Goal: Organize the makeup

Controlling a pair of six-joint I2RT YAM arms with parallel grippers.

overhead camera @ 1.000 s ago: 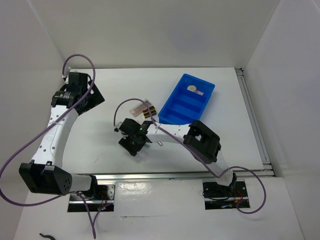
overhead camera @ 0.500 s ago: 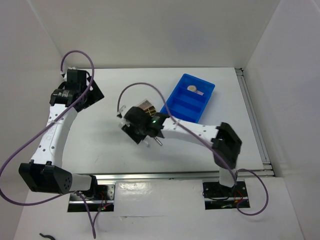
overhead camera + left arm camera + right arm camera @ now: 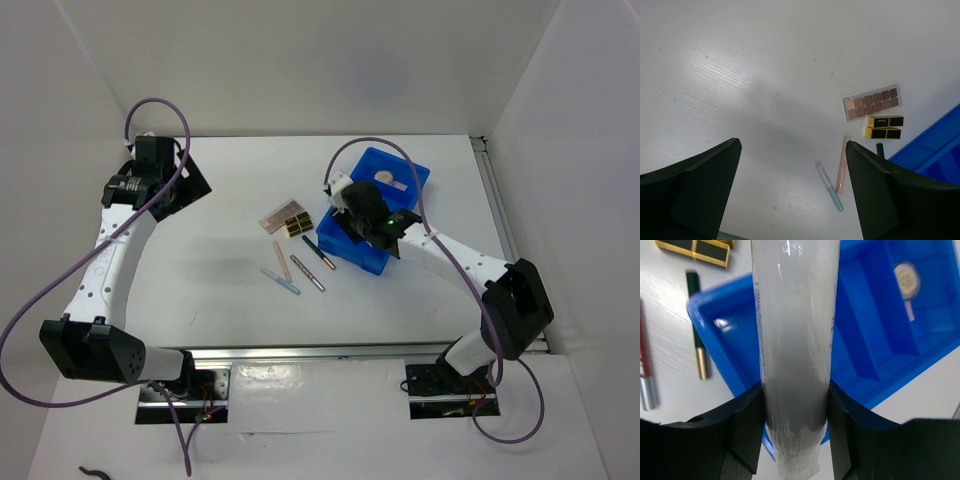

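Next, the right gripper lowers the clear tube between the sides of the bin's near end section (image 3: 353,242) (image 3: 751,349), which lies empty beneath the tube.
In the right wrist view a clear tube (image 3: 795,340) stands between the fingers of my right gripper (image 3: 795,425), which is shut on it. Below it lies the near-left end of the blue bin (image 3: 875,345); a round compact (image 3: 905,277) sits in a far compartment. From above, my right gripper (image 3: 352,215) hovers over the bin's near-left corner (image 3: 365,262). On the table lie a brown-shade palette (image 3: 277,217), two black-and-gold boxes (image 3: 298,224) and several thin pencils (image 3: 307,272). My left gripper (image 3: 180,185) hangs open at the far left, away from them all.
The left wrist view shows the palette (image 3: 872,101), the gold boxes (image 3: 885,127), a pink pencil (image 3: 842,165) and a clear-and-teal stick (image 3: 829,185) on white table, with the bin's edge (image 3: 935,150) at the right. White walls enclose the table.
My right arm has swung from the table's middle to the right with the clear tube, ending over the bin. The pencils it covered now show. The left arm has barely moved.
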